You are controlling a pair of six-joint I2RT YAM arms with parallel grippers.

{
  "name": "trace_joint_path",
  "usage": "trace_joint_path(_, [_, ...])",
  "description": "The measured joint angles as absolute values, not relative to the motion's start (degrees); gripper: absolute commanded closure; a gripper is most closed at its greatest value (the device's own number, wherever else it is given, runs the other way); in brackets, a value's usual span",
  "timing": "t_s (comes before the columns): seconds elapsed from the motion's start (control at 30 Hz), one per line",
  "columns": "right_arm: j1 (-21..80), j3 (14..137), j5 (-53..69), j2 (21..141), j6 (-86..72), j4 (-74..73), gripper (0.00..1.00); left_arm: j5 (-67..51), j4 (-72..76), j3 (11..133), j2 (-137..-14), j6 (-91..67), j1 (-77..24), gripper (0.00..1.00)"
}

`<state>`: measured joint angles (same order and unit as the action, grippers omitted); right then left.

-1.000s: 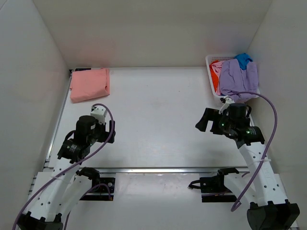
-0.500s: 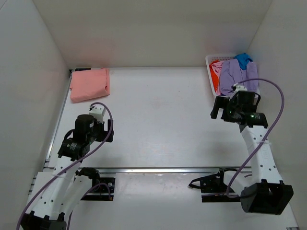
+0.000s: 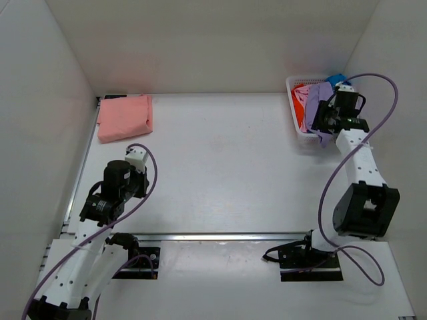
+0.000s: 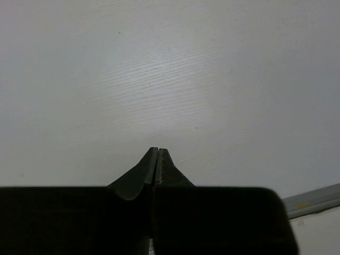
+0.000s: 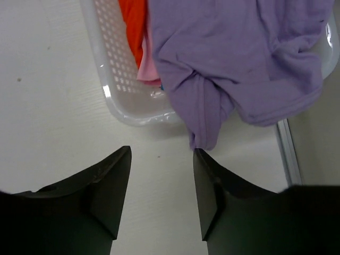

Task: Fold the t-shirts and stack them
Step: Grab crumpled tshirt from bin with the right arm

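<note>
The lavender t-shirt lies on top of the pink one, so the robot's right gripper needs to go down and outward over the basket's near rim onto the lavender one next.
A salmon-pink t-shirt lies folded at the table's back left. At the back right, a lavender t-shirt drapes over the near rim of the white basket. Orange-red, pink and blue t-shirts lie inside it. My right gripper hovers open over the table just before the basket. The lavender shirt's hanging tip meets its right finger, and nothing is between the jaws. My left gripper is shut and empty above bare table at the near left.
White walls enclose the table on three sides. A metal rail runs along the near edge by the arm bases. The right wall stands close beside the basket.
The right arm swung back and to the right, from mid-table to the basket's front, and its jaws narrowed. The left gripper closed from fully open; its arm barely moved.
</note>
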<state>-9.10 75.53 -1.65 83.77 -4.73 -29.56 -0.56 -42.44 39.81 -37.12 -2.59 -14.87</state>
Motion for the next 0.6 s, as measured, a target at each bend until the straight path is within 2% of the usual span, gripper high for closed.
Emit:
trace_joint_path(0.03, [-9.1,76.6,-2.5,86.0,-4.7,-28.8,0.48,-0.8,-42.4,39.8,-37.1,-2.3,-15.0,0.9])
trace_joint_path(0.07, [-9.1,77.4,-3.1,87.7,-4.6,-28.0,0.41,-0.9,-42.5,39.8,-37.1,-2.0,-15.2,0.71])
trace_joint_path(0.1, [-9.1,78.2,-3.9,89.4,-4.5,-27.3,0.36,-0.9,-42.5,39.8,-37.1,-1.7,-15.2,0.66])
trace_joint_path(0.2, [-9.2,80.4,-6.1,94.6,-4.1,-25.2,0.21,-0.6,-42.5,39.8,-37.0,-2.0,-15.5,0.61])
trace_joint_path(0.23, [-9.3,81.3,-6.6,96.3,-4.1,-24.6,0.19,-0.6,-42.5,39.8,-36.9,-2.0,-15.6,0.56])
trace_joint_path(0.27, [-9.6,82.2,-6.9,98.1,-3.9,-24.2,0.11,-0.6,-42.5,39.8,-36.9,-2.0,-15.7,0.56])
trace_joint_path(0.3, [-10.0,83.4,-7.0,100.0,-4.0,-24.1,0.07,-0.6,-42.5,39.8,-36.9,-2.1,-15.8,0.58])
trace_joint_path(0.53, [-12.9,98.1,-8.8,116.6,-3.6,-26.5,0.05,-0.4,-42.5,39.8,-36.8,-2.3,-15.8,0.55])
trace_joint_path(0.6, [-12.7,102.0,-10.0,120.8,-3.2,-28.5,0.11,-0.4,-42.5,39.8,-36.8,-2.3,-15.7,0.56])
